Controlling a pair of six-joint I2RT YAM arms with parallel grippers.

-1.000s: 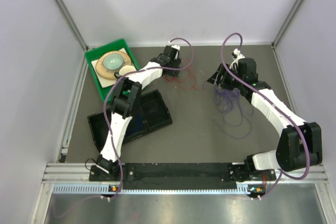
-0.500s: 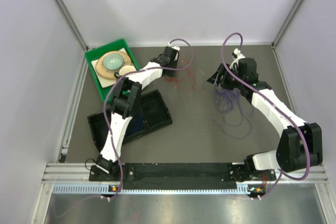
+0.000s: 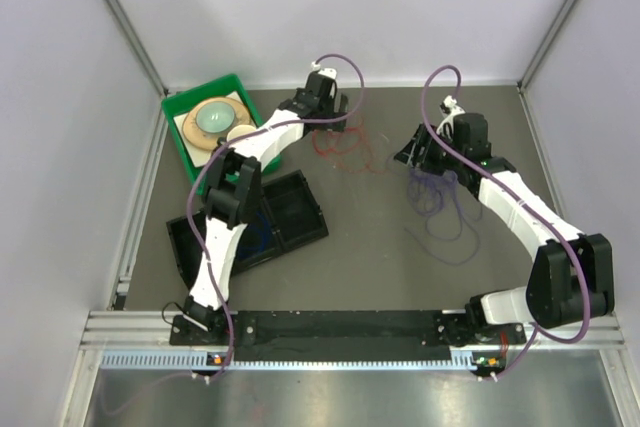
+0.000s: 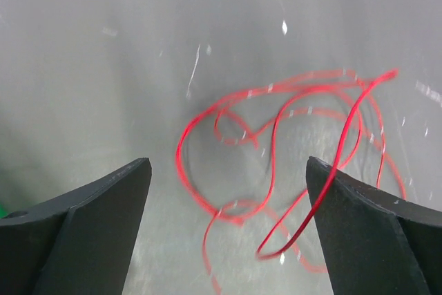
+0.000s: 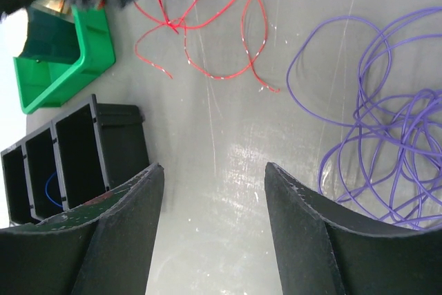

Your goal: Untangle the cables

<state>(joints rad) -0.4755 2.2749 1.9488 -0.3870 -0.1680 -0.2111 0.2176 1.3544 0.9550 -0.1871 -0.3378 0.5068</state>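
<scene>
The thin red cable's bend nearest the green bin [image 4: 182,148] lies below, between my left gripper's spread fingers, so next I need to lower them around the bend and close them.
A thin red cable [image 3: 345,147] lies in loose loops on the grey table, right of my left gripper [image 3: 322,107]. In the left wrist view that gripper [image 4: 228,191] hovers open and wide above the red cable [image 4: 276,136], holding nothing. A tangle of purple cable [image 3: 438,202] lies under and near my right gripper [image 3: 415,152]. In the right wrist view the right gripper [image 5: 214,191] is open over bare table. The purple cable [image 5: 387,143] sits to its right and the red cable [image 5: 207,32] farther ahead. A blue cable [image 5: 52,184] shows inside a black tray compartment.
A green bin [image 3: 175,112] holding a plate stands at the back left, also seen as the green bin [image 5: 62,60] in the right wrist view. A black compartment tray [image 3: 290,212] lies left of centre. Walls enclose the table on three sides.
My left gripper opened wide over the red cable and rose a little. The red loops now lie loose. The right arm stayed put.
</scene>
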